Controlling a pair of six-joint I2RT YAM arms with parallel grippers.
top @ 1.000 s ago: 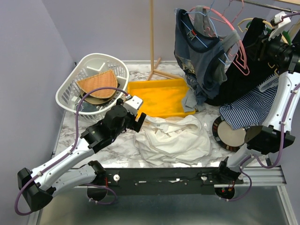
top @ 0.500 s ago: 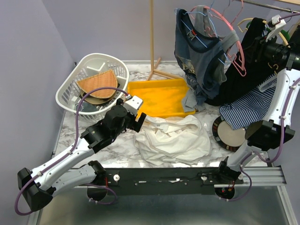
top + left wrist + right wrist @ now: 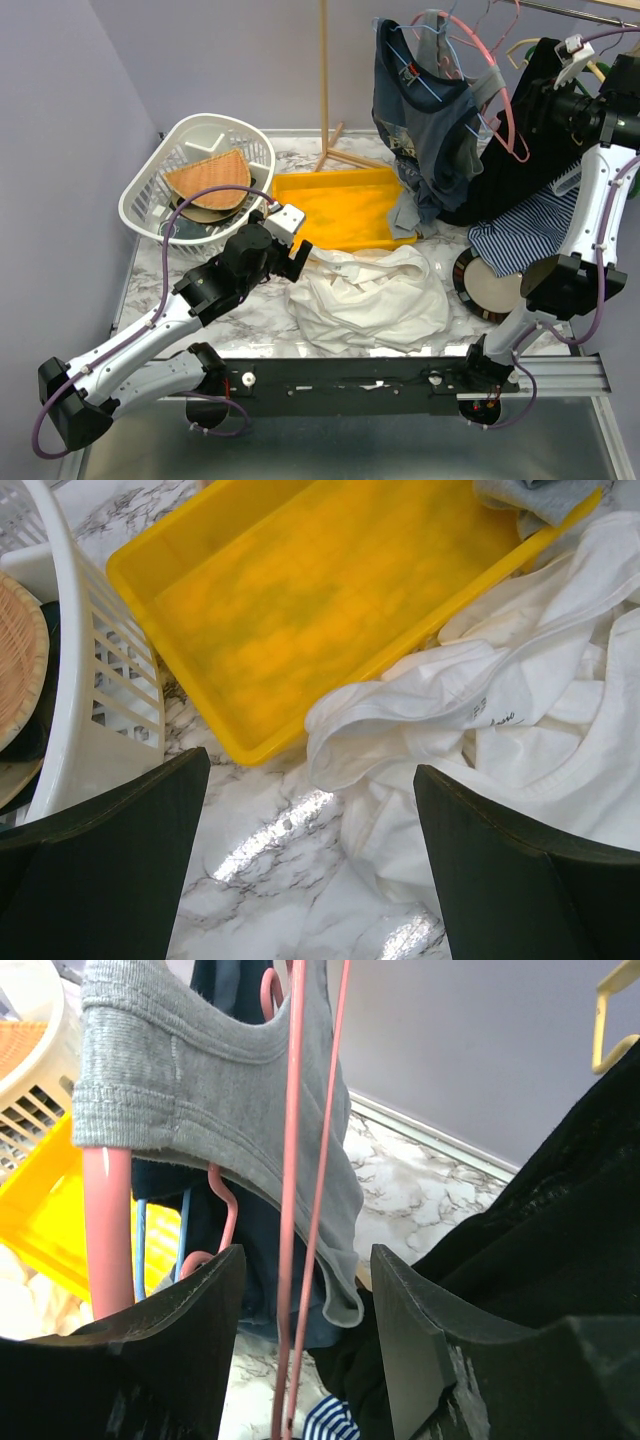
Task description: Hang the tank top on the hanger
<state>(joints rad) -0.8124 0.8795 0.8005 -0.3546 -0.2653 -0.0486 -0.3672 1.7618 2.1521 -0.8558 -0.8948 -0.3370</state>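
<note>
The right gripper edges toward the blue-grey shirt next and closes around both wires (image 3: 509, 107), since the slim pink hanger's wires already stand between its open fingers.
The off-white tank top (image 3: 370, 300) lies crumpled on the marble table in front of the yellow tray; it also shows in the left wrist view (image 3: 520, 730). My left gripper (image 3: 292, 258) (image 3: 312, 770) is open and empty, low over the table at the top's left edge. The slim pink wire hanger (image 3: 512, 125) hangs at the upper right between the blue-grey shirt and the black top. My right gripper (image 3: 560, 80) (image 3: 305, 1260) is raised there and open, with the hanger's thin wires (image 3: 296, 1140) standing between its jaws, not clamped.
A white laundry basket (image 3: 150, 190) stands at the back left, next to the yellow tray (image 3: 345, 210). A wooden rack pole (image 3: 323, 70) rises behind. The blue-grey shirt (image 3: 420, 110) on a thick pink hanger (image 3: 105, 1230), the black top (image 3: 530, 150), a striped cloth (image 3: 530, 230) and a round disc (image 3: 490, 285) fill the right.
My right gripper has moved down and to the left, closer to the hangers, and the slim pink hanger has shifted slightly left. The left arm and the tank top have not moved.
</note>
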